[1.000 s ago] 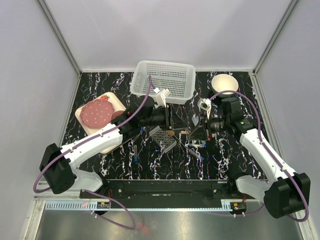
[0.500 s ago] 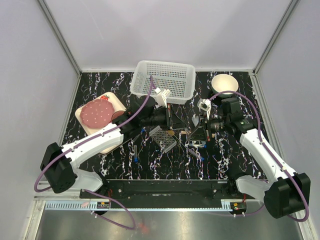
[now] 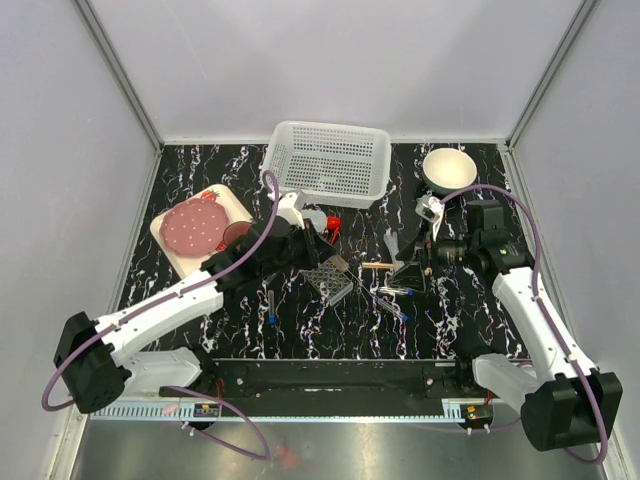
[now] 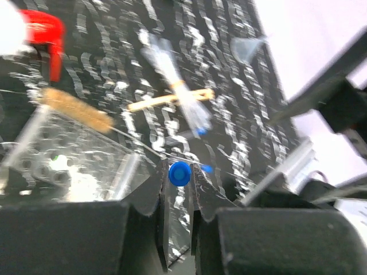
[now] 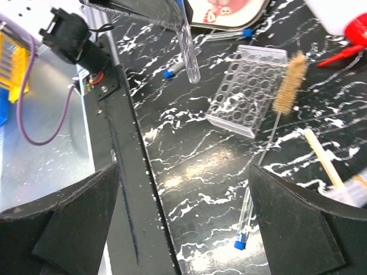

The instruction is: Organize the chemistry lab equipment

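Note:
My left gripper turns upright over the rack's far corner by the brush bristles next. Then it lowers to release the blue-capped test tube (image 4: 180, 174), since the holes there are empty.
My left gripper (image 4: 179, 167) is shut on a blue-capped test tube (image 4: 180, 174), whose clear body hangs down in the right wrist view (image 5: 188, 54). It hovers over the near-left side of the grey mesh tube rack (image 3: 328, 282). My right gripper (image 3: 412, 263) stands wide open to the right of the rack, nothing between its fingers (image 5: 54, 229). The red-capped bottle (image 3: 326, 222) lies behind the rack. A bundle of pipettes and wooden sticks (image 4: 175, 98) and a small funnel (image 4: 250, 48) lie to the rack's right. Loose tubes (image 5: 243, 222) rest on the table.
A white mesh basket (image 3: 328, 160) stands at the back centre and a white bowl (image 3: 449, 168) at the back right. The strawberry-print tray (image 3: 232, 208) with the pink plate is at the left. A bristle brush (image 5: 289, 80) lies beside the rack.
The two grippers met over the middle of the table. The right one has opened and drawn back right; the left arm has pulled back left with the tube in its jaws.

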`<state>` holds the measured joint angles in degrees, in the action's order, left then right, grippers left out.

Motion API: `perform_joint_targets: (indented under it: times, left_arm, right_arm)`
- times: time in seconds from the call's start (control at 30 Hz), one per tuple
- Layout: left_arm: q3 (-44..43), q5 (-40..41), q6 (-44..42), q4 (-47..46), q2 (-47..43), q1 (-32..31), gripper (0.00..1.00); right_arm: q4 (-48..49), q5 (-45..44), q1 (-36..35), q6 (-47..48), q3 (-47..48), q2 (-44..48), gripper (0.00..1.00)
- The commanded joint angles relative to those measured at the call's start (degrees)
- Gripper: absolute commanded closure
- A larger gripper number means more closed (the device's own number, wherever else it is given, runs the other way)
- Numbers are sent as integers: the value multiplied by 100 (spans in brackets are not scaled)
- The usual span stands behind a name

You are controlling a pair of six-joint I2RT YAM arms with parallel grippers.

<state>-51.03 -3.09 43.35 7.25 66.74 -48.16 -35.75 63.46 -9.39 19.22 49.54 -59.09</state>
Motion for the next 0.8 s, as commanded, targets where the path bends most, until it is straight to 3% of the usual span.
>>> perform_joint_targets:
  times: [0.0, 0.3, 0.57, 0.77]
  left_arm:
    - [250, 1747, -608, 57, -91, -9, 95]
    - [-178, 2910, -1531, -215, 1077, -9, 95]
    - [-557, 3069, -1655, -469, 2008, 0, 95]
    - [-602, 2964, -1576, -610, 2168, -9, 95]
  right_arm:
    - [14, -97, 306, 451, -190, 143, 1]
    - [156, -431, 789, 512, -278, 38, 0]
    - [103, -493, 825, 609, -278, 82, 0]
    - [33, -493, 833, 653, -278, 38, 0]
